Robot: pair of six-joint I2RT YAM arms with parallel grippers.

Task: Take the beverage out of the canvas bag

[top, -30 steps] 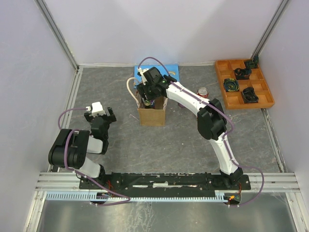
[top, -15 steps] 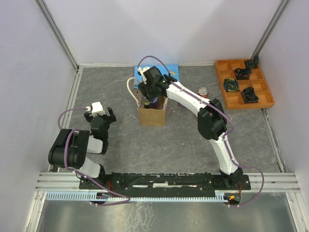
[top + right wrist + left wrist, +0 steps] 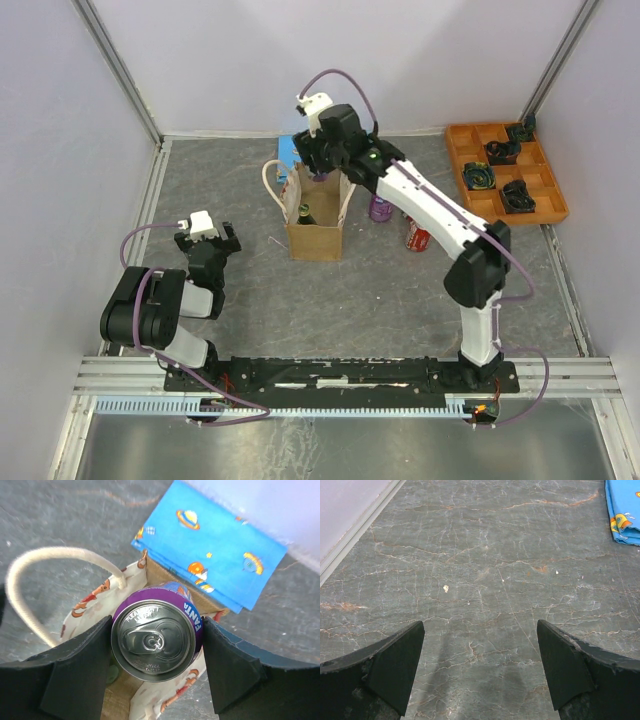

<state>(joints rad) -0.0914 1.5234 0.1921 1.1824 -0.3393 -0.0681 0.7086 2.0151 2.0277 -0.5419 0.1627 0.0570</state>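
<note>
The bare tabletop at the second purple can's near side allows release, so the robot's right gripper should go to the right in the top view, back and down to there.
In the right wrist view my right gripper (image 3: 156,652) is shut on a purple Fanta can (image 3: 153,641), the beverage, one finger on each side of it. The can hangs upright over the open mouth of the canvas bag (image 3: 161,576), whose cream rope handle (image 3: 30,575) loops out to the left. From above, the right gripper (image 3: 322,170) hovers over the far rim of the tan bag (image 3: 317,238), and a dark bottle (image 3: 303,212) stands inside. My left gripper (image 3: 207,240) rests open near the table's left side, with only bare table between its fingers (image 3: 387,662).
A blue patterned cloth (image 3: 210,562) lies flat just behind the bag. A second purple can (image 3: 380,208) and a red can (image 3: 417,237) stand on the table right of the bag. An orange compartment tray (image 3: 549,193) holding dark objects sits at the far right.
The right gripper has lifted out of the bag and back toward the far wall with the purple can in it. Its elbow swung right, uncovering the two cans on the table. The left arm stayed put.
</note>
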